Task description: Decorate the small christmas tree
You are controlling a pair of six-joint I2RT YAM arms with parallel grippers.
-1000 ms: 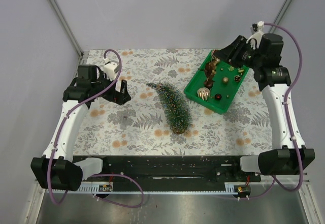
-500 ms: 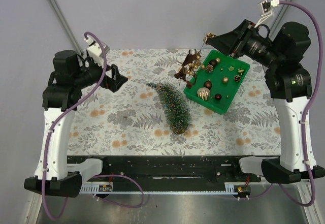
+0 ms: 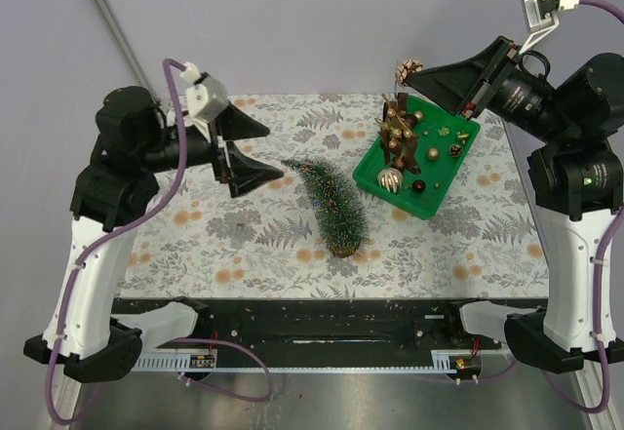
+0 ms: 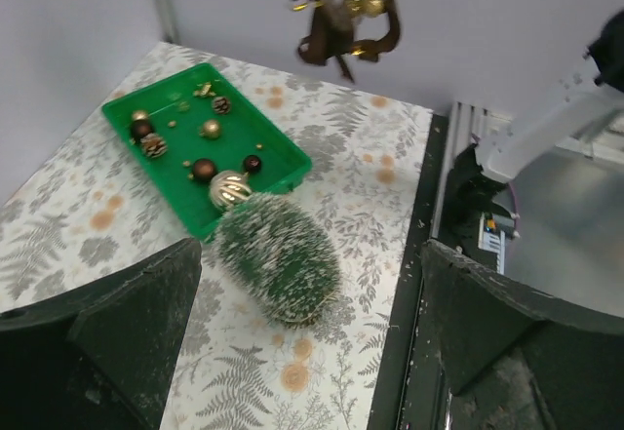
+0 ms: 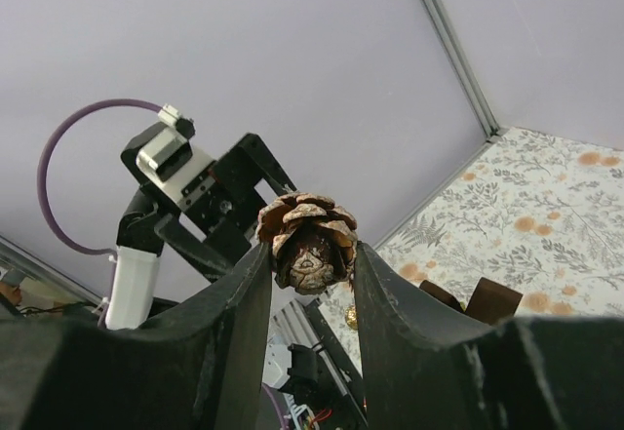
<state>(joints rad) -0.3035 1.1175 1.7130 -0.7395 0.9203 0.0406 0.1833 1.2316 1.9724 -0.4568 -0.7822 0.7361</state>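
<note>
The bunch's brown ribbon dangles to the right of my left gripper in the top view, so next I bring the open fingertips over the tree's tip to it.
The small christmas tree (image 3: 331,201) lies on its side on the patterned cloth, tip toward the back, wooden base toward the front. My right gripper (image 3: 409,73) is raised above the green tray (image 3: 450,178), shut on a pine cone (image 5: 309,240). A bunch of brown ribbon and gold balls (image 3: 399,137) dangles under the cone on a thread, over the tray's left end. My left gripper (image 3: 273,151) hovers open and empty, left of the tree's tip. In the left wrist view the tree (image 4: 278,259) lies between its open jaws and the bunch (image 4: 346,11) hangs high.
The tray (image 4: 263,116) holds several loose ornaments: dark red balls, a gold striped ball (image 3: 391,180), small pine cones. The black mounting rail (image 3: 312,318) runs along the table's front edge. Grey walls close in the back and sides.
The right gripper has lifted the pine cone and its bunch up out of the tray. The left arm has risen and swung its open gripper toward the tree.
</note>
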